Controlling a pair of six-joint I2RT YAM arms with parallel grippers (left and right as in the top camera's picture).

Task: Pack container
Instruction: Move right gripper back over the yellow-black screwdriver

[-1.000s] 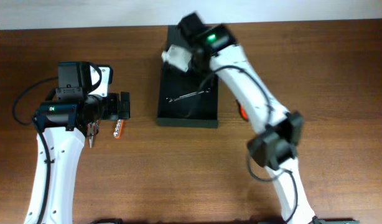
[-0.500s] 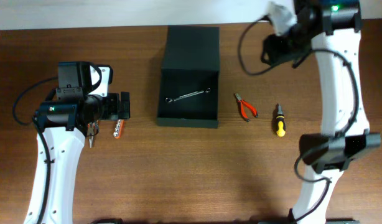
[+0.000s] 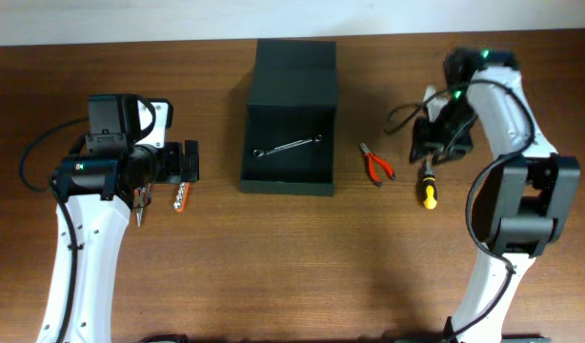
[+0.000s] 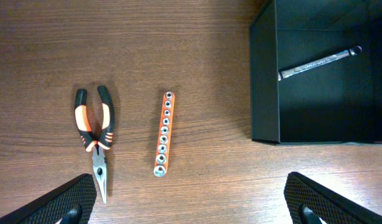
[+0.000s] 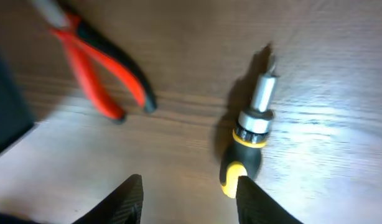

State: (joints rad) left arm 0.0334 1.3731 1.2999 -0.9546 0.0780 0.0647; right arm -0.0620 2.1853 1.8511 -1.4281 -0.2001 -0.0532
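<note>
The screwdriver lies off to the right in the wrist view, so my right gripper shifts that way next and lowers over the handle's yellow-ringed end (image 3: pixel 428 178) (image 5: pixel 247 146).
The container (image 3: pixel 286 183) is a dark box, open, with its lid (image 3: pixel 294 65) laid back. A silver wrench (image 3: pixel 291 146) lies inside it. Red pliers (image 3: pixel 376 165) and a yellow-black screwdriver (image 3: pixel 427 188) lie to its right. My right gripper (image 3: pixel 436 143) is open and empty, just above the screwdriver's tip end. In the right wrist view its fingers (image 5: pixel 191 199) are beside the screwdriver (image 5: pixel 252 134), with the red pliers (image 5: pixel 102 65) at upper left. My left gripper (image 4: pixel 191 202) is open and empty, left of the container (image 4: pixel 264 81).
Orange-black long-nose pliers (image 4: pixel 94 134) and an orange socket rail (image 4: pixel 163 134) lie on the wood under my left gripper; they also show in the overhead view, pliers (image 3: pixel 140 200) and rail (image 3: pixel 181 196). The wrench (image 4: pixel 318 62) shows in the box.
My right arm swung from over the container's lid to the far right, then came down above the screwdriver. The left arm has not moved.
</note>
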